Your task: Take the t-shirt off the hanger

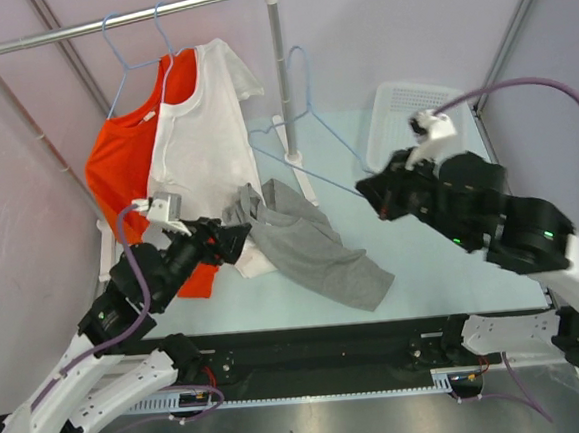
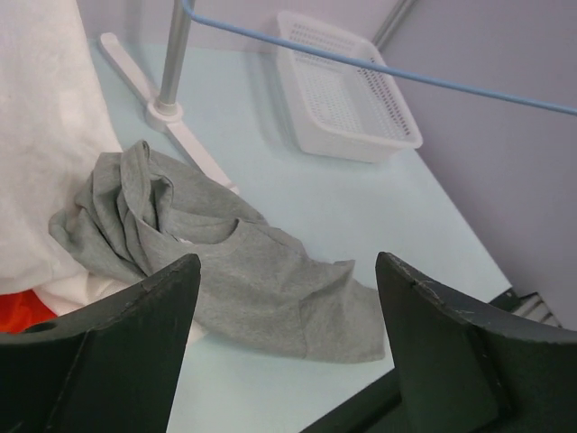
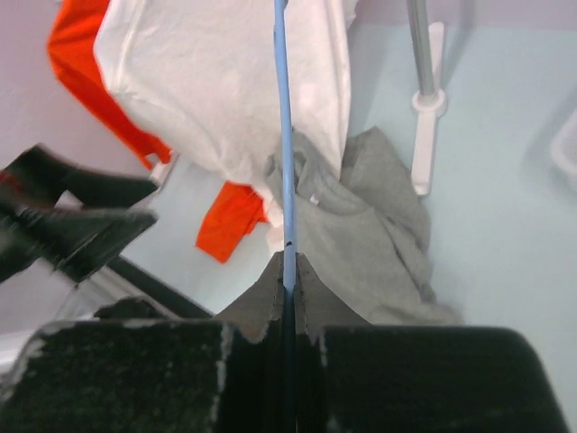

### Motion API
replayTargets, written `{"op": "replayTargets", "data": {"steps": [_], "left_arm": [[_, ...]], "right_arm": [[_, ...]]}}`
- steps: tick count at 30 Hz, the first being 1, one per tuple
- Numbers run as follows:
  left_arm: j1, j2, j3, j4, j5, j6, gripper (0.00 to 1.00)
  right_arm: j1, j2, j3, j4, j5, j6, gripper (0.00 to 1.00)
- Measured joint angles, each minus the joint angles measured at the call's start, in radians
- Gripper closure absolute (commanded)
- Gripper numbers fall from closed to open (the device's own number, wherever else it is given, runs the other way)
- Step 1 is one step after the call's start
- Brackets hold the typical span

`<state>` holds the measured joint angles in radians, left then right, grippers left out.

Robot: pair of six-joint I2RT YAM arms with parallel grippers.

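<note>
My right gripper holds the bare wire hanger and should move it outward and to the left in the top view, to release it on the bar's empty end.
A grey t-shirt [image 1: 307,243] lies crumpled on the pale table, off the hanger; it also shows in the left wrist view [image 2: 239,271] and the right wrist view [image 3: 383,225]. The bare blue wire hanger [image 1: 307,125] hangs in the air, held by my right gripper [image 1: 373,192], which is shut on its lower wire [image 3: 283,180]. My left gripper [image 1: 233,243] is open and empty, its fingers [image 2: 135,343] spread high above the table beside the grey shirt's left edge.
A white t-shirt [image 1: 203,133] and an orange t-shirt [image 1: 130,159] hang on hangers from the metal rail [image 1: 124,21]. The rack's upright pole [image 1: 280,72] stands on a white foot. A white perforated basket [image 1: 407,117] sits at the back right.
</note>
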<state>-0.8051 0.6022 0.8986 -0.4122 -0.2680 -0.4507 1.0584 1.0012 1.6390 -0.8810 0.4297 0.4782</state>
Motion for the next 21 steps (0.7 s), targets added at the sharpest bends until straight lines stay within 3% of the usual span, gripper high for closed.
{"op": "replayTargets", "data": {"steps": [5, 11, 15, 21], "left_arm": [[0.0, -0.121, -0.085, -0.001, 0.047, -0.066, 0.18], [0.0, -0.219, -0.217, -0.053, 0.124, -0.145, 0.18], [0.0, -0.266, -0.245, -0.096, 0.151, -0.17, 0.18], [0.0, -0.294, -0.242, -0.114, 0.166, -0.171, 0.18]], "right_arm": [[-0.005, 0.258, 0.116, 0.15, 0.1, -0.115, 1.0], [-0.058, 0.561, 0.409, 0.248, 0.185, -0.23, 1.0], [-0.121, 0.673, 0.585, 0.286, 0.196, -0.266, 1.0], [-0.174, 0.742, 0.642, 0.345, 0.193, -0.293, 1.0]]}}
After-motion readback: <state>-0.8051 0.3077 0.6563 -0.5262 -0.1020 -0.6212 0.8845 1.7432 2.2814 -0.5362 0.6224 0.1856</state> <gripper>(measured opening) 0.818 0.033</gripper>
